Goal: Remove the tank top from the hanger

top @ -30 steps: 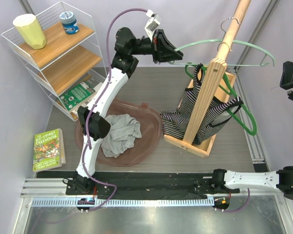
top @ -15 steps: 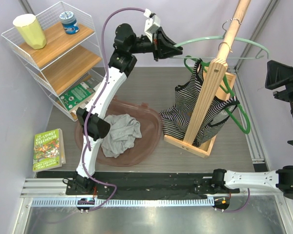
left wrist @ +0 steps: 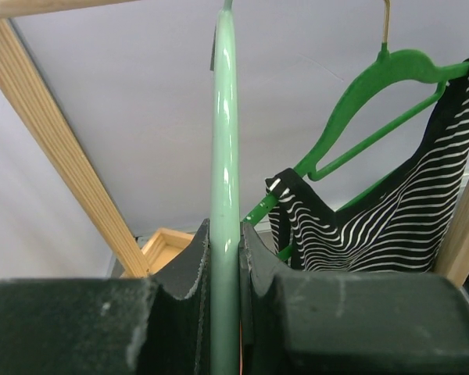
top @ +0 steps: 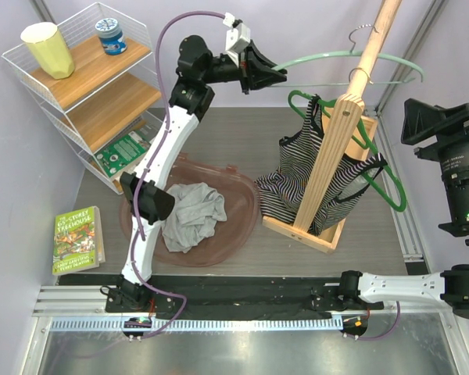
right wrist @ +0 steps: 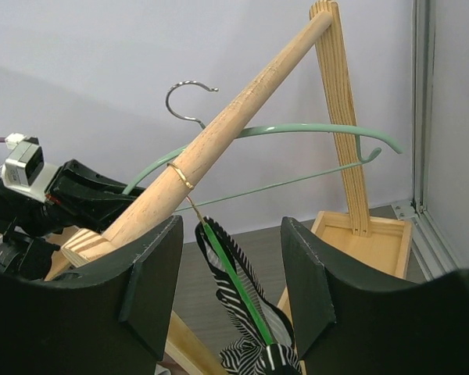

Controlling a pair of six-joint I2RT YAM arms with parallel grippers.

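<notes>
Next, my left gripper lowers the pale green hanger's hook over the bar, since the hook stands free above the rack's wooden bar [top: 367, 55].
A black-and-white striped tank top [top: 297, 183] hangs on a bright green hanger [top: 383, 176] from the wooden rack's rail [top: 367, 55]. It also shows in the left wrist view [left wrist: 375, 226] and the right wrist view [right wrist: 242, 312]. My left gripper [top: 267, 74] is shut on the end of a bare pale green hanger [top: 336, 62], held high beside the rail; that hanger runs up between the jaws in the left wrist view [left wrist: 223, 156]. My right gripper [right wrist: 228, 281] is open and empty, raised at the right and facing the rack, with the tank top seen between its fingers.
A wooden rack base [top: 305, 226] stands mid-table. A brown basin [top: 238, 223] holds a grey garment [top: 191, 215]. A wire shelf [top: 86, 86] at the back left holds a yellow cup [top: 47, 48], a jar [top: 109, 35] and a book. Another book [top: 76, 238] lies at the left.
My left gripper has lifted the pale green hanger up and slightly left. My right gripper has moved in from the right edge toward the rack.
</notes>
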